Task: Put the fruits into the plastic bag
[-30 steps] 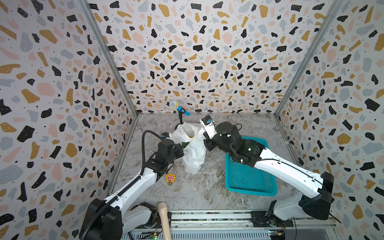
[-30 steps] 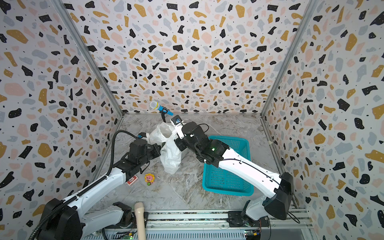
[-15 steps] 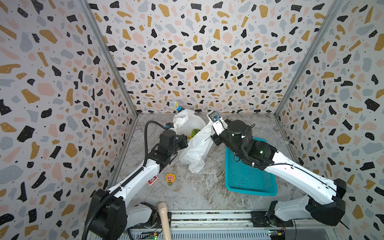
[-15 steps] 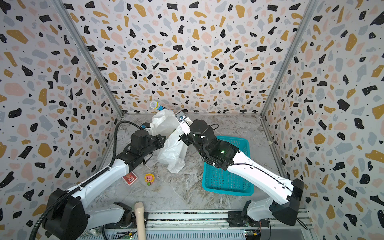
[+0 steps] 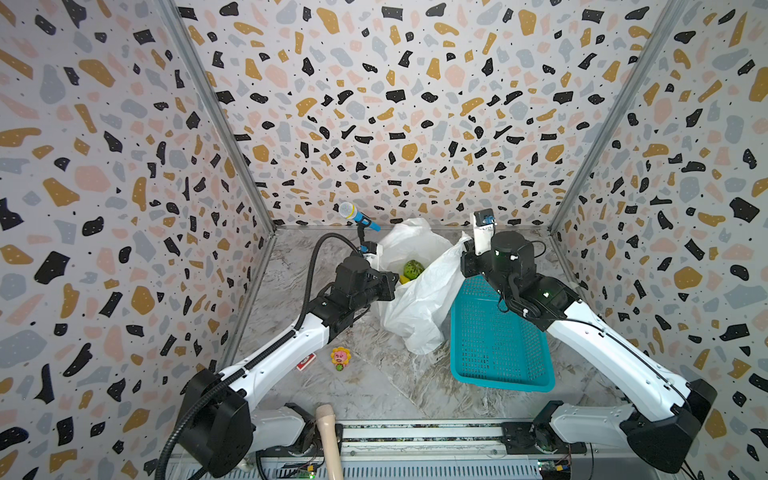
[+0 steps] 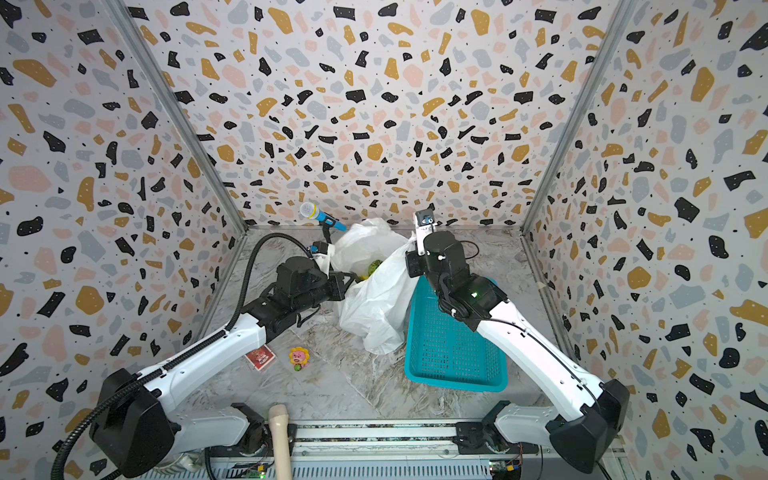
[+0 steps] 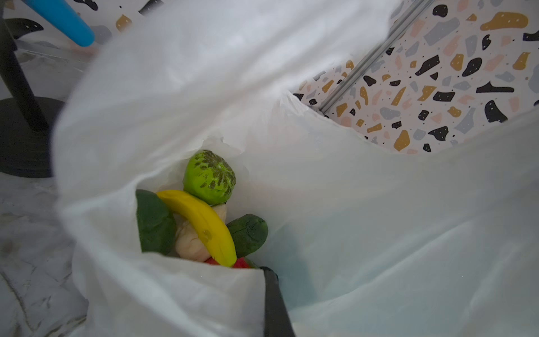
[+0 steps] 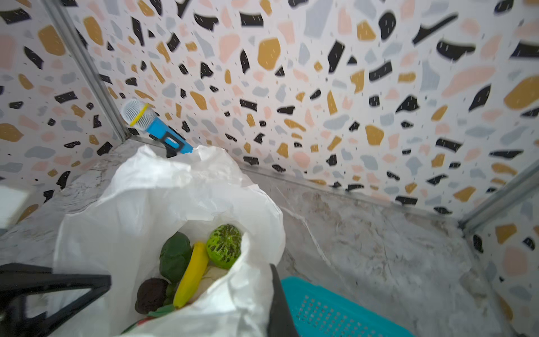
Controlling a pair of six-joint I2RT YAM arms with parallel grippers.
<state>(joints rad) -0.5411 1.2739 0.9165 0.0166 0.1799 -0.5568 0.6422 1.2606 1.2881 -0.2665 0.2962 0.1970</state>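
I will next lower my right gripper a long way and open it to let go of the bag's near rim (image 5: 461,246) (image 8: 261,266), because the fruits are already inside the bag, below my fingers.
The white plastic bag (image 5: 419,299) (image 6: 376,303) lies in the middle of the floor with its mouth held wide. Inside it are fruits: a bumpy green round one (image 7: 209,178) (image 8: 224,245) (image 5: 412,269), a yellow banana (image 7: 204,224) (image 8: 191,274), dark green ones (image 7: 154,221) (image 8: 175,255), a dark brown one (image 8: 151,294) and a bit of red dragon fruit (image 7: 240,262). My left gripper (image 5: 388,284) (image 7: 264,272) is shut on the bag's left rim. Shut on the right rim is my right gripper (image 5: 466,266) (image 8: 269,270). In each wrist view the plastic hides one finger.
A teal mesh basket (image 5: 498,374) (image 8: 335,309) sits right of the bag, under my right arm. A toy microphone on a black stand (image 5: 357,216) is behind the bag. A sunflower-face toy (image 5: 340,357) and a red card (image 5: 306,361) lie front left.
Both grippers have moved right, the right one farther, each keeping its hold on the bag's rim. The bag's mouth now stands wider, and the fruits show inside it.
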